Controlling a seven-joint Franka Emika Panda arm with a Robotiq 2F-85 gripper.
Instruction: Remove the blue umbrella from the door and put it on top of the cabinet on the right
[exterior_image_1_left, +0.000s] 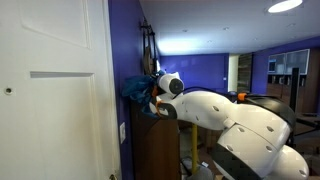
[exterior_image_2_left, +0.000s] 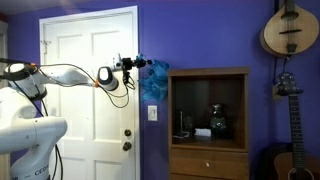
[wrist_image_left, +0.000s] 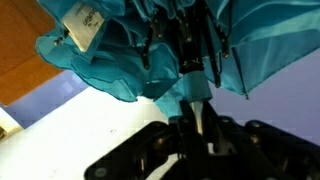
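Note:
My gripper raises the teal folds next, moves outward over the cabinet's top (exterior_image_2_left: 208, 71) and releases them, since the folds hang below its edge.
The blue umbrella (exterior_image_2_left: 153, 80) is a bunch of teal folds hanging against the purple wall between the white door (exterior_image_2_left: 85, 100) and the brown cabinet (exterior_image_2_left: 208, 72), level with the cabinet's top left corner. My gripper (exterior_image_2_left: 132, 66) reaches across the door and is shut on the umbrella. In the wrist view the gripper (wrist_image_left: 201, 120) clamps the umbrella's pale shaft, with the fabric of the umbrella (wrist_image_left: 130, 50) spread above. In an exterior view the umbrella (exterior_image_1_left: 135, 90) hangs just left of the cabinet (exterior_image_1_left: 155, 140), beside the gripper (exterior_image_1_left: 154, 90). I cannot tell if fabric touches the cabinet.
A mandolin and a guitar (exterior_image_2_left: 291, 30) (exterior_image_2_left: 290, 95) hang on the wall beyond the cabinet. Dark items (exterior_image_2_left: 218, 122) stand in the cabinet's open shelf. A wall plate (exterior_image_2_left: 153, 113) sits under the umbrella. The white robot body (exterior_image_1_left: 250, 125) fills the room side.

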